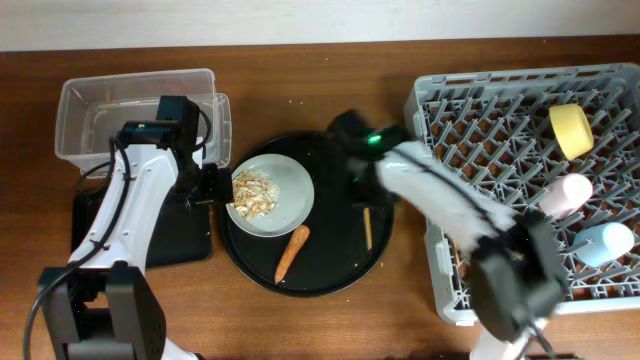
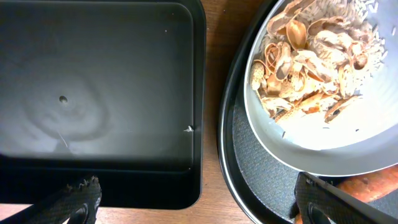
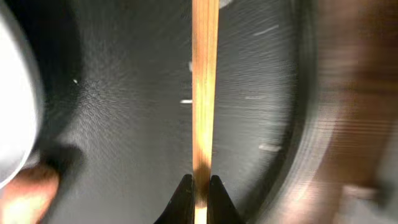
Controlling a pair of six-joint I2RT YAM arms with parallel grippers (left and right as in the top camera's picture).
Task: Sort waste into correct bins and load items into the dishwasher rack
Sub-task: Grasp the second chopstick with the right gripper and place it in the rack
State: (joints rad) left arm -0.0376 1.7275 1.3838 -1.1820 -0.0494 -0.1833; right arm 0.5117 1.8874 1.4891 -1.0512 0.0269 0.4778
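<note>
Next, my left gripper crosses the grey-green plate (image 1: pixel 285 185) to the right in the overhead view, then down onto the plate's rim facing the chopsticks, as that side is bare.
The grey-green plate (image 1: pixel 285 185) holds beige food scraps (image 1: pixel 254 193) on the round black tray (image 1: pixel 325 265), with the orange carrot (image 1: pixel 291 253) beside it. My left gripper (image 1: pixel 205 186) is open at the plate's left rim. In the left wrist view (image 2: pixel 199 202) one finger is over the shallow black tray (image 2: pixel 99 87) and the other by the plate (image 2: pixel 323 146) and carrot (image 2: pixel 373 183). My right gripper (image 1: pixel 355 178) is shut on a single wooden chopstick (image 1: pixel 367 228), which runs straight up from the jaws (image 3: pixel 200 186) in the right wrist view (image 3: pixel 205 93). No wrapper or tissue shows.
The clear plastic box (image 1: pixel 90 105) stands at the back left, the shallow black tray (image 1: pixel 190 245) in front of it. The grey dishwasher rack (image 1: pixel 450 110) on the right holds the yellow bowl (image 1: pixel 570 130), pink cup (image 1: pixel 565 192) and blue cup (image 1: pixel 605 243).
</note>
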